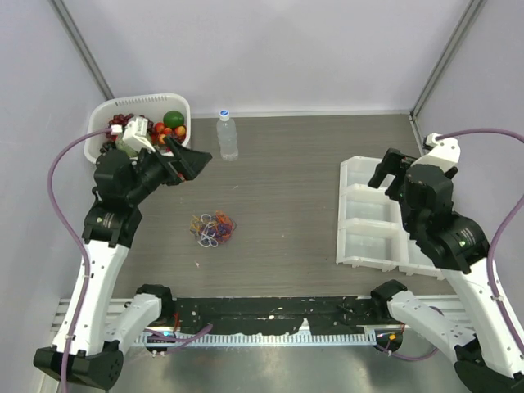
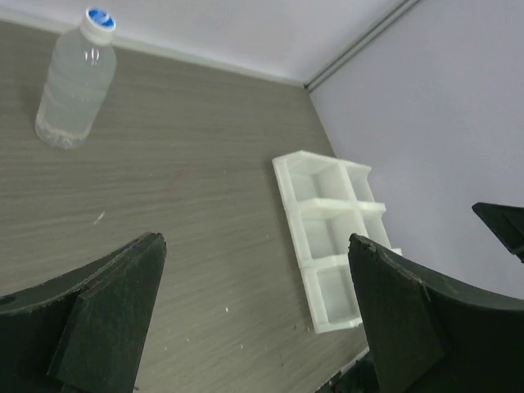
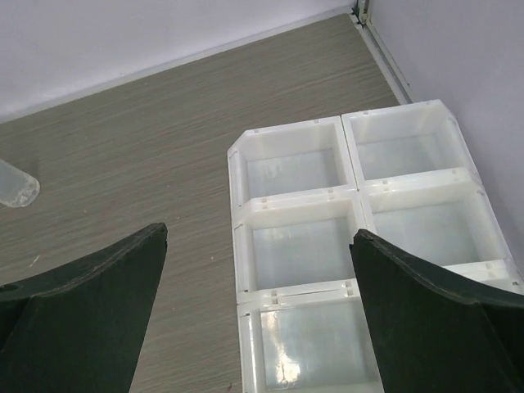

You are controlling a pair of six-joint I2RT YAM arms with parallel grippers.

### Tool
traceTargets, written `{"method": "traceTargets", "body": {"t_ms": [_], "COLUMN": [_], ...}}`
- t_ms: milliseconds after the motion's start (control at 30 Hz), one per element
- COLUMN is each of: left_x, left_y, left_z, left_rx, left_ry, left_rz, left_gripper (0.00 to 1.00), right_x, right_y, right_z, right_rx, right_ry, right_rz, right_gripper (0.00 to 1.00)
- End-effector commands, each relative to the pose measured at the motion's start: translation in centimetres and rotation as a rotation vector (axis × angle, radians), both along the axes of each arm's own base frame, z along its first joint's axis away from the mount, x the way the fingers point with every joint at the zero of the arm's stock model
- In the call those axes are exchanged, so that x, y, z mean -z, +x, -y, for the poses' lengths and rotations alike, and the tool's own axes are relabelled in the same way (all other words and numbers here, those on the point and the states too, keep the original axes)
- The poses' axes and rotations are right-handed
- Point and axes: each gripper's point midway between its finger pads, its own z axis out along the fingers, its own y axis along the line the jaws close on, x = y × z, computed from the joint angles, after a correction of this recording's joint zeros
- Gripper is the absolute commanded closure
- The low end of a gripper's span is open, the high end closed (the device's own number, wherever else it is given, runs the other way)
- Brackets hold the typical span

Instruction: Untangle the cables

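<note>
The right gripper swings from over the white tray (image 1: 368,221) to the heap and down onto its tray-facing side (image 1: 228,223) next, since orange loops show there.
The cables (image 1: 213,229) lie in one small tangled heap of thin red, orange, yellow, blue and purple loops on the table, left of the middle. My left gripper (image 1: 190,159) hangs open above the table's back left, well behind the heap; nothing sits between its black fingers (image 2: 115,303). The right gripper (image 1: 391,172) is open too, raised over the white tray (image 1: 368,221), with empty fingers (image 3: 426,311). Neither wrist view shows the cables.
A clear water bottle (image 1: 227,136) with a blue cap stands at the back, also seen in the left wrist view as a bottle (image 2: 75,82). A white basket (image 1: 176,102) of fruit sits in the back left corner. The tray (image 3: 352,196) has several empty compartments.
</note>
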Motion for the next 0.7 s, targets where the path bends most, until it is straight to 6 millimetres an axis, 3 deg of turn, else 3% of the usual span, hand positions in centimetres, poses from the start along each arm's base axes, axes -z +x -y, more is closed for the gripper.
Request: {"method": "traceTargets", "body": {"t_ms": [0, 100, 167, 200, 233, 267, 300, 333, 367, 400, 467, 533, 567, 600, 633, 667], "left_x": [4.9, 8.7, 12.1, 13.0, 14.1, 14.8, 15.7, 16.7, 17.1, 17.8, 18.8, 19.5, 19.8, 20.1, 20.5, 20.6], "left_y": [-0.4, -1.2, -1.1, -1.2, -1.4, -1.6, -1.9, -2.1, -2.3, -2.6, -3.5, -3.9, -4.0, -4.1, -4.3, -4.4], "left_z": [1.4, 2.1, 1.0, 0.2, -0.4, -1.1, -1.7, -2.5, -3.1, -3.6, -5.0, -5.9, -6.2, -6.4, -6.4, -6.4], "left_rx": [0.111, 0.174, 0.1, 0.045, -0.004, -0.065, -0.12, -0.183, -0.233, -0.269, -0.356, -0.401, -0.415, -0.421, -0.419, -0.417], "left_ry": [0.032, 0.051, 0.079, 0.082, 0.076, 0.061, 0.038, 0.019, -0.002, -0.005, -0.003, 0.012, 0.022, 0.033, 0.045, 0.051], "left_rz": [-0.182, -0.316, -0.39, -0.405, -0.424, -0.442, -0.466, -0.491, -0.498, -0.509, -0.554, -0.557, -0.554, -0.554, -0.565, -0.576], "left_gripper": [0.05, 0.12, 0.17, 0.18, 0.18, 0.18, 0.18, 0.18, 0.17, 0.17, 0.18, 0.19, 0.21, 0.23, 0.28, 0.3], "right_x": [2.9, 5.2, 6.7, 7.8, 7.8, 8.9, 8.8, 10.9, 10.3, 12.1, 12.5, 13.9, 13.9, 15.4, 15.1, 16.7], "right_y": [2.7, 5.5, 6.7, 6.0, 6.7, 5.6, 6.1, 5.3, 5.3, 4.6, 4.9, 4.8, 4.6, 4.7, 4.5, 4.5], "right_z": [-1.7, -6.4, -12.0, -15.3, -17.9, -21.2, -23.8, -26.9, -29.0, -31.6, -35.3, -38.2, -39.2, -40.6, -41.6, -42.5], "right_rx": [-0.02, -0.144, -0.318, -0.427, -0.471, -0.559, -0.599, -0.659, -0.699, -0.736, -0.779, -0.815, -0.844, -0.853, -0.884, -0.887], "right_ry": [-0.028, 0.068, 0.161, 0.202, 0.257, 0.276, 0.334, 0.359, 0.405, 0.432, 0.507, 0.544, 0.564, 0.576, 0.597, 0.592], "right_rz": [-0.096, -0.169, -0.186, -0.207, -0.178, -0.191, -0.156, -0.211, -0.179, -0.231, -0.213, -0.221, -0.224, -0.252, -0.256, -0.29], "right_gripper": [0.01, 0.01, 0.01, 0.01, 0.01, 0.01, 0.01, 0.01, 0.01, 0.01, 0.05, 0.21, 0.34, 0.39, 0.45, 0.51]}}
